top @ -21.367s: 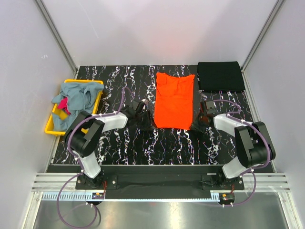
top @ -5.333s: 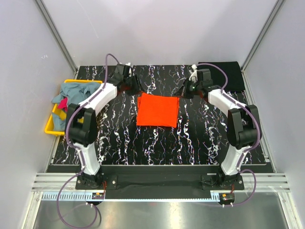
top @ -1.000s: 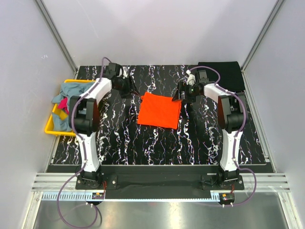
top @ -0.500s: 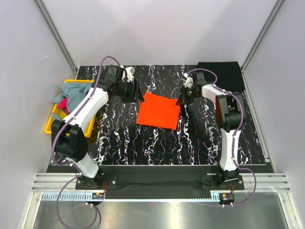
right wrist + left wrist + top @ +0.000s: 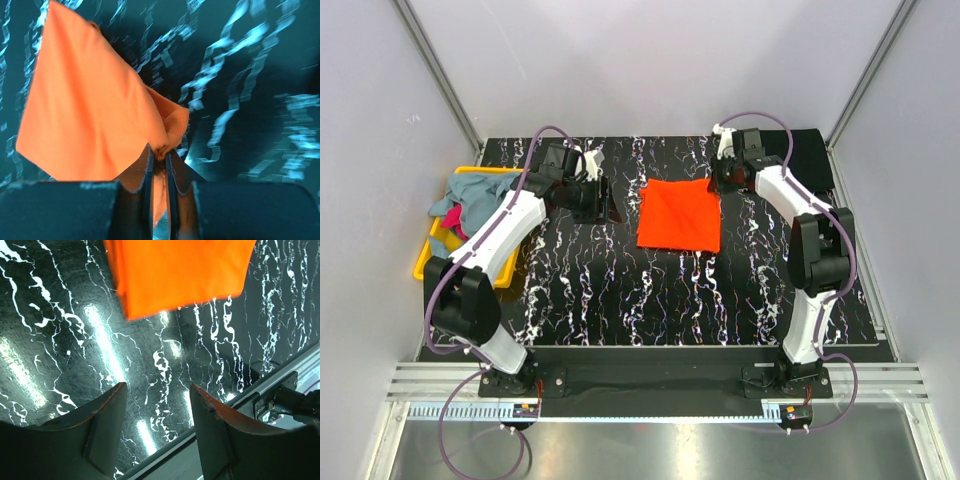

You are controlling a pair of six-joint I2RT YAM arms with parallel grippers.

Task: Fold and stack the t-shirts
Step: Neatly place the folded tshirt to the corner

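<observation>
The folded black t-shirt [image 5: 800, 155] lies to my right gripper's right in the top view, so I will carry the orange t-shirt that way and outward, releasing it stacked atop the black t-shirt.
The folded orange t-shirt [image 5: 680, 214] lies on the black marbled table, right of centre. My right gripper [image 5: 725, 180] is shut on its far right corner; in the right wrist view the cloth [image 5: 95, 110] is pinched between the fingers [image 5: 159, 155] and hangs from them. The folded black t-shirt [image 5: 800, 155] lies at the far right corner, partly hidden by the right arm. My left gripper [image 5: 610, 205] is open and empty, left of the orange shirt [image 5: 175, 270]; its gap shows in the left wrist view [image 5: 159, 390]. Grey-blue [image 5: 480, 200] and magenta [image 5: 452, 222] shirts lie in the bin.
The yellow plastic bin [image 5: 428, 262] stands at the table's left edge. Grey walls and metal posts close in the back and sides. A metal rail [image 5: 640, 380] runs along the near edge.
My right gripper has dragged the orange shirt to the right, toward the black shirt. My left gripper has let go of it and now stands open, apart from it.
</observation>
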